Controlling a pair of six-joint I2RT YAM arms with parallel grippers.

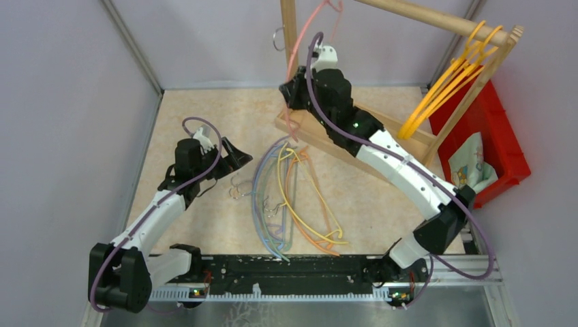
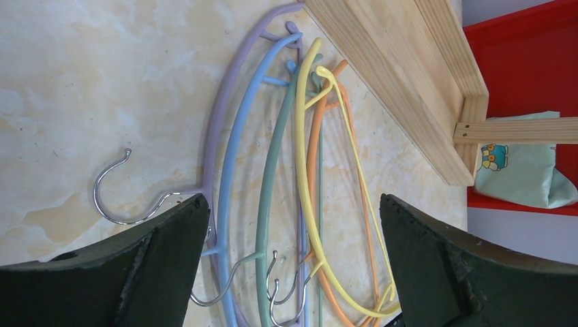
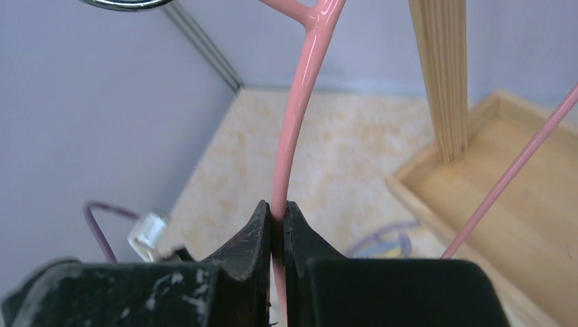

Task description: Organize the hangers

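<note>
The pink hanger's hook turns onto the rack's bar (image 1: 417, 12) next, as my right gripper moves outward from beside the rack's post.
Several hangers lie in a pile on the table: purple (image 1: 257, 184), blue (image 2: 232, 157), green (image 2: 269, 184), yellow (image 1: 290, 197) and orange (image 1: 310, 231). My left gripper (image 1: 235, 157) is open and empty, just left of the pile; in its wrist view the hooks (image 2: 286, 286) lie between its fingers (image 2: 157, 259). My right gripper (image 1: 294, 92) is shut on a pink hanger (image 3: 296, 136), held up beside the rack's post (image 1: 290, 30); its hook (image 1: 278, 37) is left of the post. Yellow and orange hangers (image 1: 443, 85) hang on the wooden rack's rail (image 1: 436, 17).
The wooden rack's base (image 1: 382, 136) lies across the table's back right. A red bin (image 1: 501, 146) with a folded cloth (image 1: 470, 163) stands right of it. Grey walls close in the left and back.
</note>
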